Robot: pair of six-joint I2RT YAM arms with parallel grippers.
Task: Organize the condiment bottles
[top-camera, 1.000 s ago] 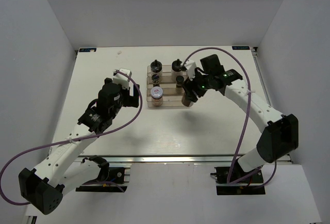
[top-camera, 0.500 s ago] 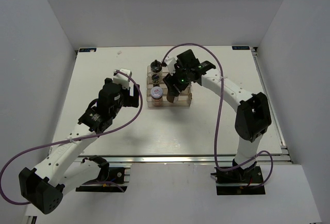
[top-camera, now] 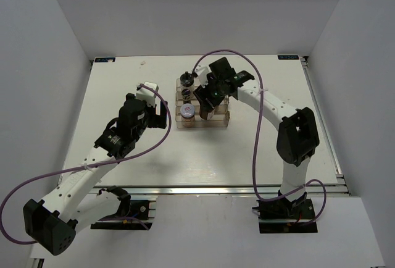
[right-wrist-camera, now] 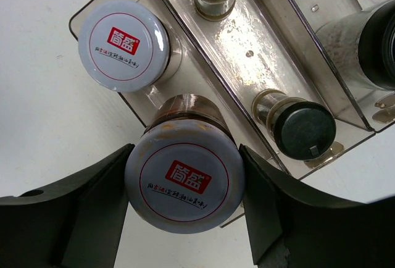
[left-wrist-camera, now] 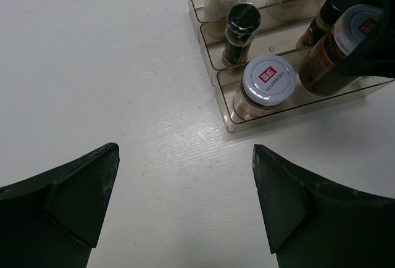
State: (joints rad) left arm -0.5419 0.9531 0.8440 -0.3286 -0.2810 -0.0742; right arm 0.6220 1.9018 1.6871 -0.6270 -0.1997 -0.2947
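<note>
My right gripper holds the brownish jar and needs to lower it into the front row and let go next, because part of the rack's front step is empty beside the other white-lidded jar (right-wrist-camera: 123, 44).
My right gripper (right-wrist-camera: 185, 160) is shut on a brownish jar with a red-marked white lid (right-wrist-camera: 184, 178). It holds the jar at the front row of the clear stepped rack (right-wrist-camera: 247, 39), beside a second white-lidded jar (right-wrist-camera: 123, 44) in the front left slot. Two dark jars with black caps (right-wrist-camera: 303, 129) stand on the middle step, and pale jars (right-wrist-camera: 370, 42) on the back step. In the top view the right gripper (top-camera: 207, 103) is over the rack (top-camera: 219, 120). My left gripper (left-wrist-camera: 185, 150) is open and empty over bare table, left of and in front of the rack (left-wrist-camera: 284, 117).
White walls enclose the table on three sides. The left arm (top-camera: 117, 135) lies across the table's left half. The right arm's purple cable (top-camera: 259, 132) loops over the right side.
My right gripper has carried the white-lidded jar left, from the rack's right end to over its front row. The left arm has not moved.
</note>
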